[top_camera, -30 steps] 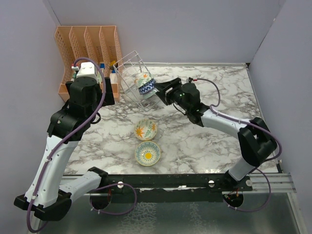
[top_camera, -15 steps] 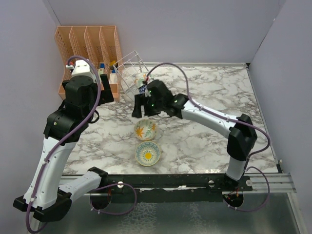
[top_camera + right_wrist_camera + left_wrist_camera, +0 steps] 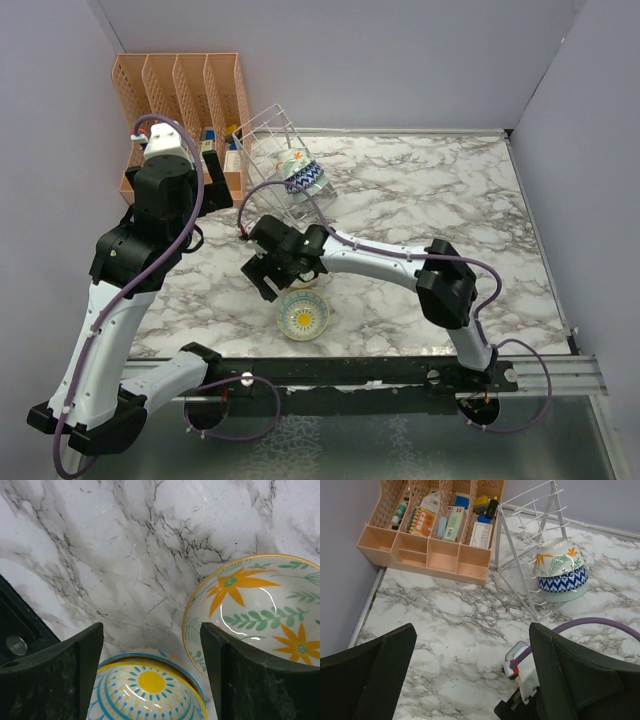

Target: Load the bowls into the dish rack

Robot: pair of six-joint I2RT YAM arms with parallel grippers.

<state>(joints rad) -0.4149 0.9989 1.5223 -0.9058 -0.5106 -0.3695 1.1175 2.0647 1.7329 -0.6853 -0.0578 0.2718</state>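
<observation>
My right gripper will shift toward the right in its wrist view and descend astride the orange flower bowl's near rim [image 3: 185, 636], since that rim lies that way and below.
The wire dish rack [image 3: 268, 148] leans tilted at the back left, with a stack of three bowls [image 3: 303, 177] in it. In the left wrist view the rack [image 3: 522, 545] holds a leaf-painted bowl [image 3: 559, 557], a blue zigzag bowl [image 3: 562, 578] and a teal one [image 3: 565, 594]. The yellow sun bowl [image 3: 303, 316] sits near the front edge. My right gripper [image 3: 270, 272] is open and empty, low over the table. It covers the orange flower bowl in the top view. In the right wrist view my gripper [image 3: 152, 670] hangs above the sun bowl [image 3: 150, 692], with the flower bowl [image 3: 260, 615] beside it. My left gripper [image 3: 472, 675] is open and empty, high up.
An orange slotted organizer [image 3: 180, 100] with small items stands against the back left corner, next to the rack; it also shows in the left wrist view [image 3: 435, 555]. The right arm's purple cable [image 3: 590, 625] crosses under the left gripper. Walls close the table's left, back and right.
My right arm has swung from the rack toward the left and near side, down over the two bowls on the table. The left arm has barely moved.
</observation>
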